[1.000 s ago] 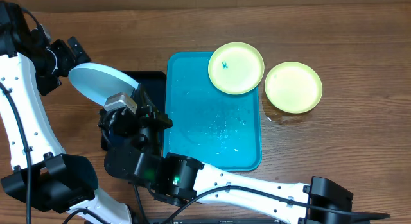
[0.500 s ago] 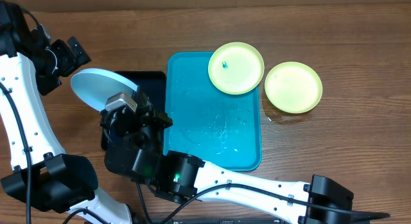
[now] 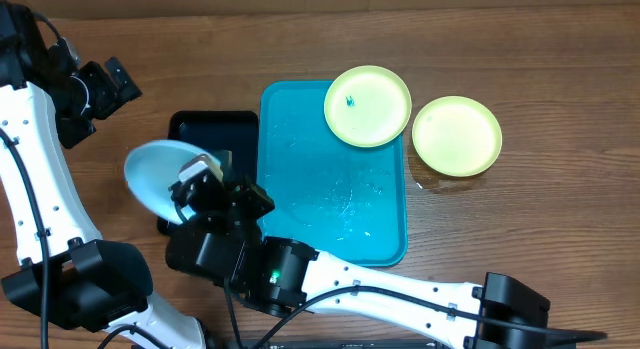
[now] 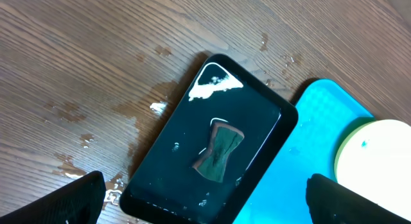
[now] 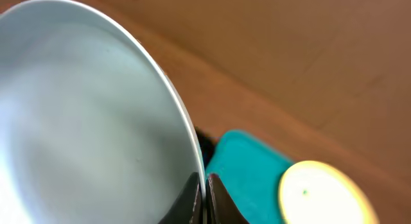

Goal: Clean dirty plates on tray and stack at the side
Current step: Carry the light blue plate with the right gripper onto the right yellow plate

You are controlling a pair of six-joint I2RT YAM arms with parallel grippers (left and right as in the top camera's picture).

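Observation:
My right gripper should next cross the tray, go down and release the plate on the clean yellow-green one, to its right in the overhead view.
My right gripper (image 3: 192, 179) is shut on the rim of the light cyan plate (image 3: 155, 174) and holds it tilted above the table's left side; the right wrist view shows my fingers (image 5: 204, 193) pinching the plate's edge (image 5: 96, 115). The bright blue tray (image 3: 330, 204) lies in the middle, wet. A yellow-green plate (image 3: 367, 106) with a small blue smear rests on the tray's far right corner. A second yellow-green plate (image 3: 456, 136) lies on the table to the right of the tray. My left gripper (image 3: 108, 84) is open and empty at the far left (image 4: 205, 185).
A narrow black tray (image 3: 212, 129) lies against the blue tray's left side. In the left wrist view the black tray (image 4: 160, 160) holds a dark green sponge (image 4: 218, 150) and water with a white glare on it. Water drops spot the wood around it.
My right gripper has lowered the cyan plate, which still covers part of the black tray. The left arm and both yellow-green plates have not moved.

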